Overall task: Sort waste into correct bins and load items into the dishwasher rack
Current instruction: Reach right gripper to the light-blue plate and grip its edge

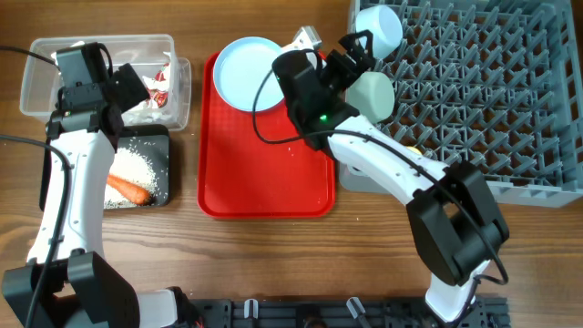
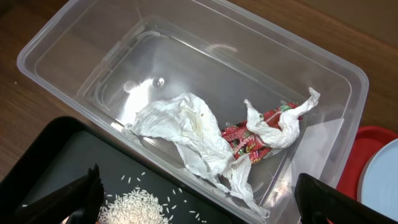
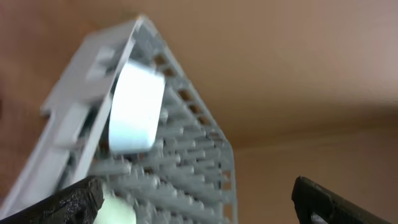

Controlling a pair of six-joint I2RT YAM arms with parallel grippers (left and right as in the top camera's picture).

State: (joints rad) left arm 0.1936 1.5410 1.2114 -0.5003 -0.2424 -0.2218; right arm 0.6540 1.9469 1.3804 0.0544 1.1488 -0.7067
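The blue plate still lies on the tray, so my right gripper should next go left in the overhead view, turn down and lower onto the blue plate's rack-side rim (image 1: 276, 96).
My right gripper (image 1: 359, 53) (image 3: 202, 205) is open at the left edge of the grey dishwasher rack (image 1: 492, 91) (image 3: 186, 168), with nothing between its fingers. A pale green bowl (image 1: 373, 94) (image 3: 115, 210) lies on the rack beside one finger. A pale blue bowl (image 1: 379, 27) (image 3: 134, 112) stands in the rack's corner. The blue plate (image 1: 248, 73) is on the red tray. My left gripper (image 1: 137, 88) (image 2: 202, 208) hangs open over the border of the clear tub (image 1: 100, 46) (image 2: 93, 56) and the black tray (image 1: 164, 137) (image 2: 56, 162). Tissue (image 2: 180, 124) and wrapper (image 2: 249, 140) lie in the tub. Rice (image 1: 141, 169) (image 2: 140, 208) and a carrot (image 1: 127, 189) lie in the black tray.
The flat red serving tray (image 1: 264, 173) lies between the bins and the rack, and my right arm reaches across its far right corner. A small white item (image 1: 307, 38) sits at the tray's far edge. Bare wooden table surrounds everything.
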